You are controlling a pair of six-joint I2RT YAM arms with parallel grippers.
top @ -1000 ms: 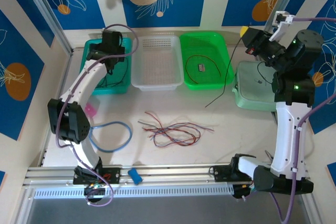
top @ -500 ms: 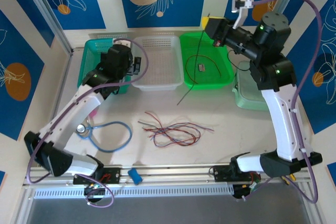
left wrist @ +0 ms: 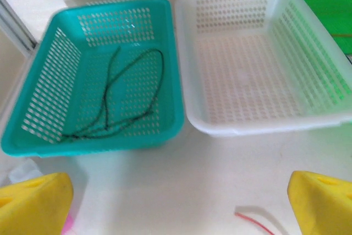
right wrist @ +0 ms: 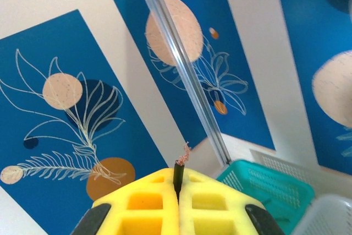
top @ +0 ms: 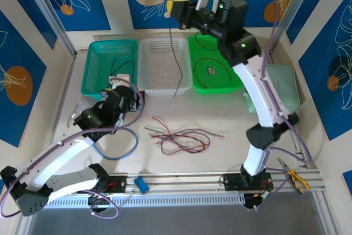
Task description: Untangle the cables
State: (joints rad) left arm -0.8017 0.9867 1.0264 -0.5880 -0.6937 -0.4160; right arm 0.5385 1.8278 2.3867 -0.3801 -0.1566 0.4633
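My right gripper moves over the teal basket (top: 91, 70) (right wrist: 270, 193) next, then brings the black cable down into it to release the cable's end.
A tangle of thin red, black, brown-orange and pale cables (top: 179, 138) lies mid-table. My right gripper (top: 175, 9) is raised high at the back, shut on a black cable (top: 175, 64) that hangs straight down over the white basket (top: 144, 75). In the right wrist view the yellow pads (right wrist: 143, 202) pinch the cable's stripped end (right wrist: 179, 175). My left gripper (top: 131, 98) is over the table in front of the teal basket (top: 91, 70), open, with yellow fingertips (left wrist: 33, 202) wide apart and nothing between them. A black cable (left wrist: 132, 86) lies in the teal basket (left wrist: 176, 81). One red wire end (left wrist: 253, 221) shows nearby.
The green basket (top: 234, 48) holds a dark cable (top: 212, 64). A thick light-blue hose loop (top: 115, 141) lies by the left arm. A pale green closed case (top: 280, 89) sits at right, pliers (top: 297, 177) and a small blue object (top: 141, 184) at the front rail.
The right arm swung left with the black cable, from the right side past the green basket to over the white one. The left gripper left the teal basket and moved toward the front of the table.
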